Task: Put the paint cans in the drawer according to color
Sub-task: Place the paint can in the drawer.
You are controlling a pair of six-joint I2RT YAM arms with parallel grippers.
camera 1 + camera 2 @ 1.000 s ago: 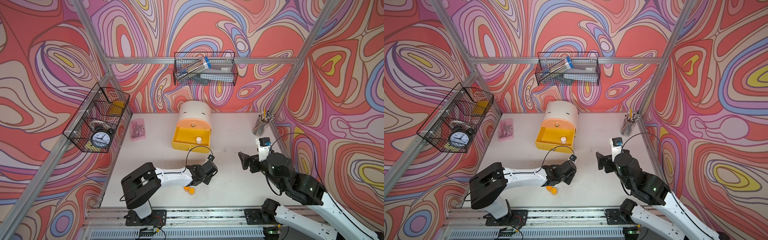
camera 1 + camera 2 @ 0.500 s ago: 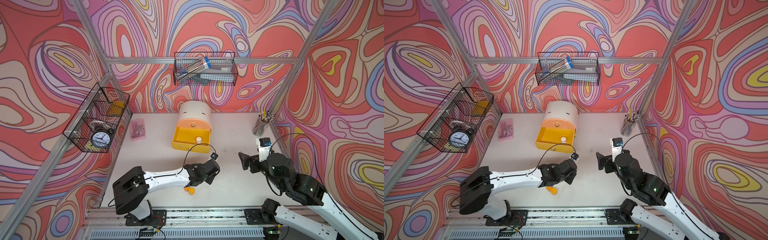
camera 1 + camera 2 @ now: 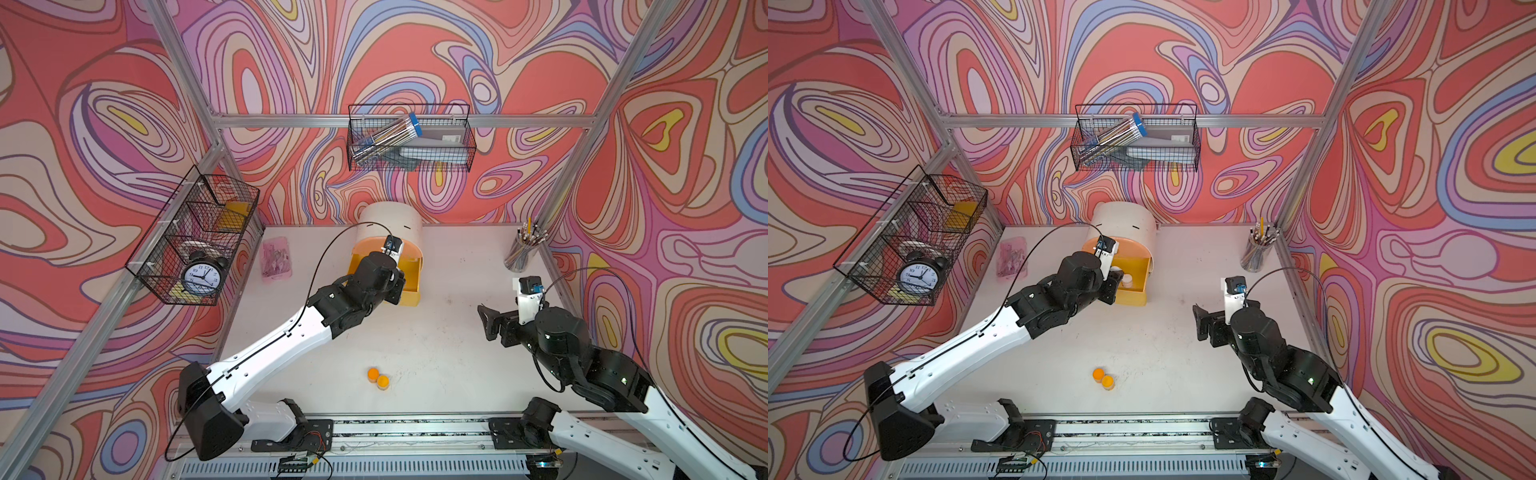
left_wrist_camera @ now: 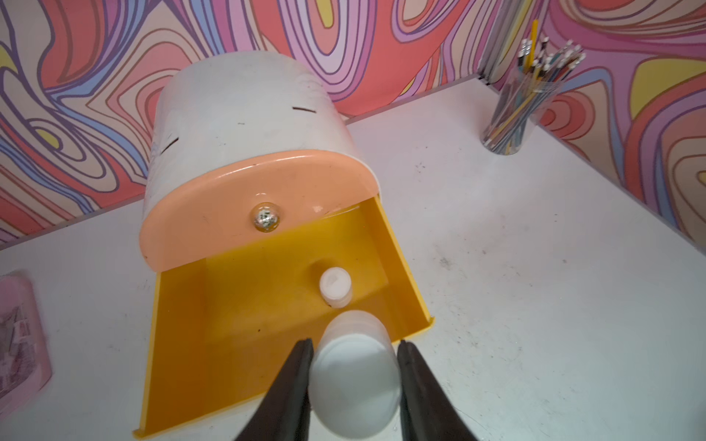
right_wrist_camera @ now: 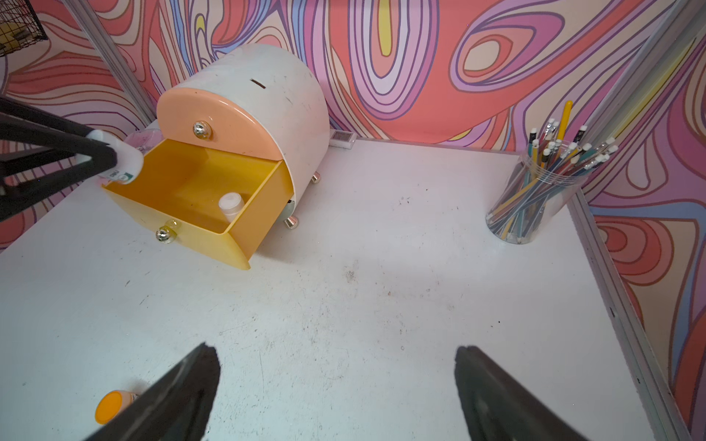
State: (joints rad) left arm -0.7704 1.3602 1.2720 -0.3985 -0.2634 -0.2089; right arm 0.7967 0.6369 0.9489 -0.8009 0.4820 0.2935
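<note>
The bare bottom of the yellow drawer below is next for my left gripper. It should move outward, toward the pink box, go down there beside the standing can (image 4: 289,296), and let go.
My left gripper (image 4: 355,366) is shut on a white paint can (image 4: 353,382), which it holds over the front edge of the open yellow drawer (image 4: 401,267). In the right wrist view that can (image 5: 128,166) hangs at the drawer's front left corner. A second white can (image 4: 335,284) stands inside the drawer. The cream cabinet (image 3: 390,218) has its peach top drawer (image 4: 214,214) shut. Two orange cans (image 3: 373,374) (image 3: 382,381) stand together near the table's front. On the right, my right gripper (image 3: 488,322) is open and holds nothing. No green cans are in view.
A clear pencil cup (image 3: 521,253) stands at the back right corner. A pink box (image 3: 275,257) lies at the back left. Black wire baskets hang on the left wall (image 3: 195,241) and the back wall (image 3: 409,137).
My left arm has swung from beside the orange cans back to the open yellow drawer, carrying the white can. The right arm has not moved.
</note>
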